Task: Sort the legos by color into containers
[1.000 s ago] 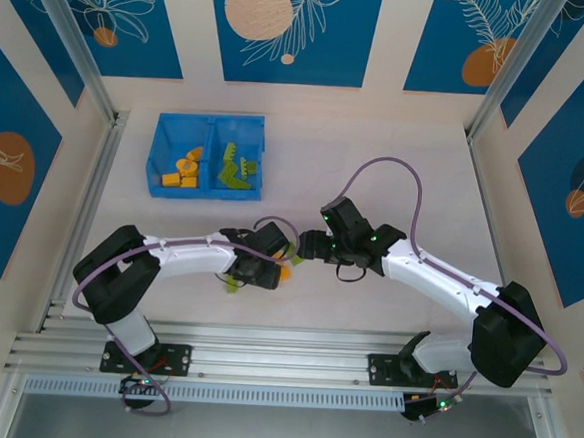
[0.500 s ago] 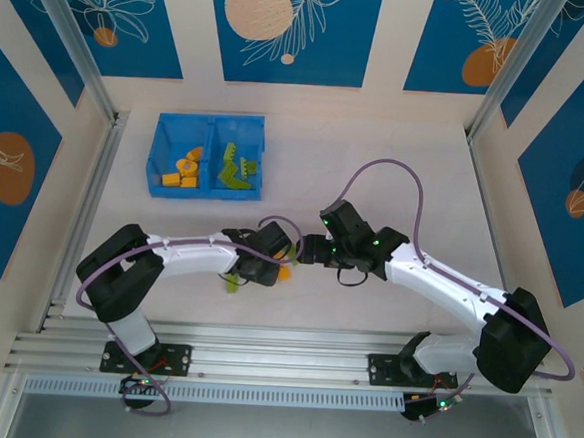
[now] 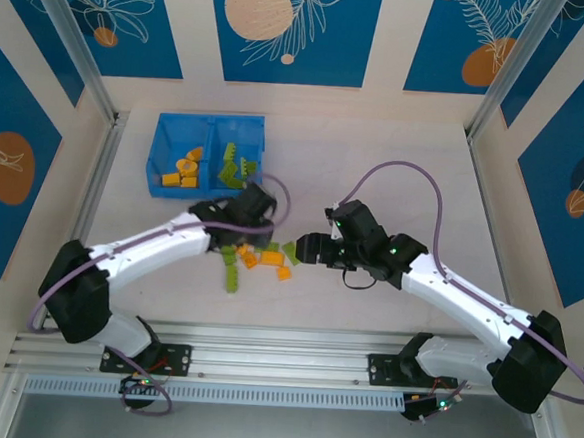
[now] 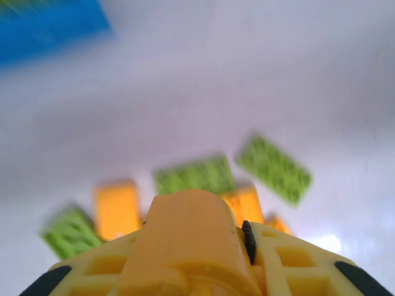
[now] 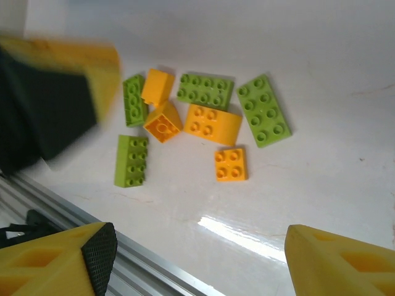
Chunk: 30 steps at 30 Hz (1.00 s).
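Observation:
The curved orange lego will go outward next in my left gripper, over the container that already holds orange legos, and my gripper will let it go there with its color.
Several orange-yellow and lime green legos (image 5: pixel 213 123) lie loose in a cluster on the white table (image 3: pixel 259 259). In the left wrist view my left gripper (image 4: pixel 191 265) is shut on a curved orange lego (image 4: pixel 188 231), lifted above that cluster. From above, the left gripper (image 3: pixel 239 230) hangs between the cluster and the blue bin (image 3: pixel 210 123). The bin's left container holds orange legos (image 3: pixel 180 171), its right one green legos (image 3: pixel 237 170). My right gripper (image 3: pixel 302 250) stands open just right of the cluster, nothing between its fingers (image 5: pixel 62 259).
An aluminium rail (image 3: pixel 283 344) runs along the table's near edge, close under the right gripper (image 5: pixel 197 265). A metal frame post (image 3: pixel 93 195) borders the left side. Bare table lies to the right and behind the arms.
My left gripper closed on the orange lego, rose and swung back-left toward the bin, uncovering the cluster. The right gripper rose slightly and stayed open.

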Motion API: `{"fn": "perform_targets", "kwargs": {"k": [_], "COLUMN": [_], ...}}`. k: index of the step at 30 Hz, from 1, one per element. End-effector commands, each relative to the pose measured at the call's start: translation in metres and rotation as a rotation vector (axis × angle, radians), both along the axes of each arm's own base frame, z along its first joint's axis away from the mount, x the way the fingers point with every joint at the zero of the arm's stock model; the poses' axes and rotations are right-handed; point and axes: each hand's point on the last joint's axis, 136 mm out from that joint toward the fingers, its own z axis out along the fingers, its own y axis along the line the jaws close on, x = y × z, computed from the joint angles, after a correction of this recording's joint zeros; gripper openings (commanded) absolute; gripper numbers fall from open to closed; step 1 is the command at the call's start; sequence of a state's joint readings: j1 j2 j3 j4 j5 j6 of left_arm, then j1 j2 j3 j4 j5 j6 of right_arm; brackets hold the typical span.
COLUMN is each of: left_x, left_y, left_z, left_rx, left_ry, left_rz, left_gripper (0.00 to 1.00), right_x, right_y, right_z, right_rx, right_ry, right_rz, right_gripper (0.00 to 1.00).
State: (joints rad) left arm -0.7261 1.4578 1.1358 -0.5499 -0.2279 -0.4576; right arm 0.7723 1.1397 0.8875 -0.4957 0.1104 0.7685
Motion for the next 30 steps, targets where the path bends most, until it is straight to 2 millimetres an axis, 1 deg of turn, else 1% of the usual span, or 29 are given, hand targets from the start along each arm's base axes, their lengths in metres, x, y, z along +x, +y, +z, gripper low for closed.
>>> {"fn": "perform_targets", "kwargs": {"k": [1,3,4,6,7,8,12,15,17,19,20,22,24,26,28,29,30], "left_x": [0.05,0.082,0.095,0.124,0.136,0.148,0.187,0.207,0.216,0.221,0.221,0.218,0.209,0.195,0.176,0.163,0.147], "left_y": [0.073,0.115,0.131,0.165,0.179,0.19,0.217,0.232,0.24,0.24,0.238,0.232,0.225,0.215,0.202,0.193,0.183], "left_z": [0.033,0.049,0.053,0.053,0.048,0.038,-0.002,-0.019,-0.023,-0.02,-0.015,-0.001,0.017,0.04,0.064,0.079,0.088], "left_rx": [0.117,0.163,0.176,0.17,0.161,0.14,0.068,0.044,0.027,0.008,-0.002,-0.046,-0.107,-0.168,-0.234,-0.265,-0.286], "left_ry": [-0.106,-0.159,-0.173,-0.169,-0.153,-0.116,0.001,0.045,0.062,0.059,0.052,0.028,-0.01,-0.054,-0.096,-0.124,-0.137], "left_rz": [0.145,0.264,0.312,0.412,0.457,0.491,0.569,0.614,0.637,0.631,0.625,0.613,0.601,0.581,0.54,0.511,0.478], "left_gripper": [0.23,0.23,0.23,0.23,0.23,0.23,0.25,0.33,0.4,0.52,0.55,0.58,0.61,0.64,0.65,0.65,0.65], "right_x": [0.001,0.0,-0.001,-0.003,-0.003,-0.004,-0.007,-0.01,-0.012,-0.013,-0.013,-0.011,-0.008,-0.004,0.001,0.003,0.005], "right_y": [-0.001,-0.002,-0.002,-0.005,-0.006,-0.008,-0.017,-0.022,-0.024,-0.026,-0.027,-0.028,-0.025,-0.02,-0.012,-0.007,0.001], "right_z": [0.005,0.004,0.004,0.004,0.004,0.004,0.008,0.012,0.013,0.014,0.014,0.012,0.011,0.011,0.012,0.011,0.012], "right_rx": [0.027,0.026,0.026,0.028,0.03,0.028,0.015,0.015,0.012,0.009,0.006,0.001,0.001,-0.001,-0.008,-0.016,-0.022], "right_ry": [-0.002,0.004,0.005,0.004,0.002,0.002,-0.015,-0.025,-0.029,-0.034,-0.036,-0.043,-0.048,-0.05,-0.058,-0.058,-0.066], "right_rz": [-0.024,-0.03,-0.032,-0.04,-0.044,-0.05,-0.067,-0.072,-0.073,-0.077,-0.08,-0.086,-0.086,-0.076,-0.056,-0.041,-0.019], "right_gripper": [0.74,0.74,0.74,0.74,0.74,0.74,0.74,0.74,0.74,0.74,0.74,0.74,0.75,0.75,0.75,0.75,0.75]}}
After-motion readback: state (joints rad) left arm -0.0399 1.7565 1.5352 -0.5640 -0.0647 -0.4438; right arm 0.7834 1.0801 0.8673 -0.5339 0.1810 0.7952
